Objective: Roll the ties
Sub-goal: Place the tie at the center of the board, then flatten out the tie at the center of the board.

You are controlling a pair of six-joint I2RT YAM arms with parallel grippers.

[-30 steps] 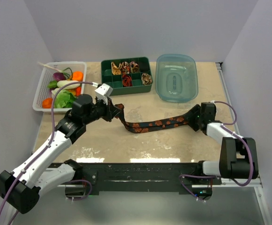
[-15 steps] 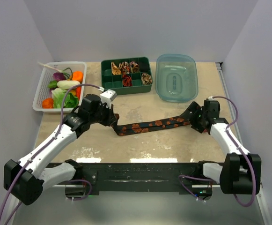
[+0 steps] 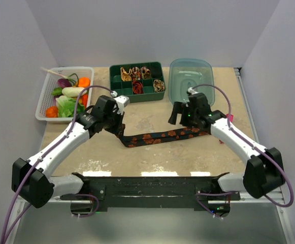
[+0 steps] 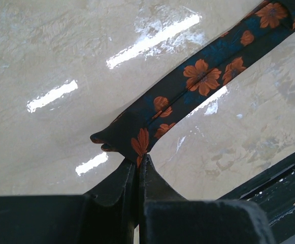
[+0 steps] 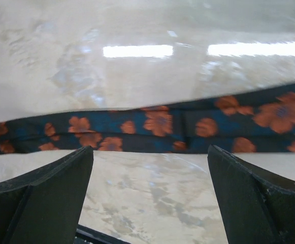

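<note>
I should next pull the tie's tip in my left gripper back and to the left in the top view and let go of it, since the tabletop is bare that way.
A long black tie with orange-red flowers (image 3: pixel 162 135) lies flat across the middle of the table. My left gripper (image 3: pixel 122 132) is shut on its left tip; in the left wrist view the jaws (image 4: pixel 138 161) pinch the folded end of the tie (image 4: pixel 198 76). My right gripper (image 3: pixel 177 116) hovers open just behind the tie's right half. In the right wrist view its fingers (image 5: pixel 150 152) stand wide apart with the tie (image 5: pixel 157 124) running across beyond them. Several rolled ties (image 3: pixel 137 73) in tan, red and dark sit in a green divided box (image 3: pixel 118 89).
A white basket (image 3: pixel 41 104) of toy vegetables stands at the back left. A clear blue-green tub (image 3: pixel 191 84) stands at the back right. A small pink bar (image 3: pixel 230 118) lies right of the right arm. A dark rail (image 3: pixel 152 183) runs along the near edge.
My right gripper has let go of the tie's right end and swung left, now open behind the tie. My left gripper has shifted slightly nearer, drawing the tie's left end with it.
</note>
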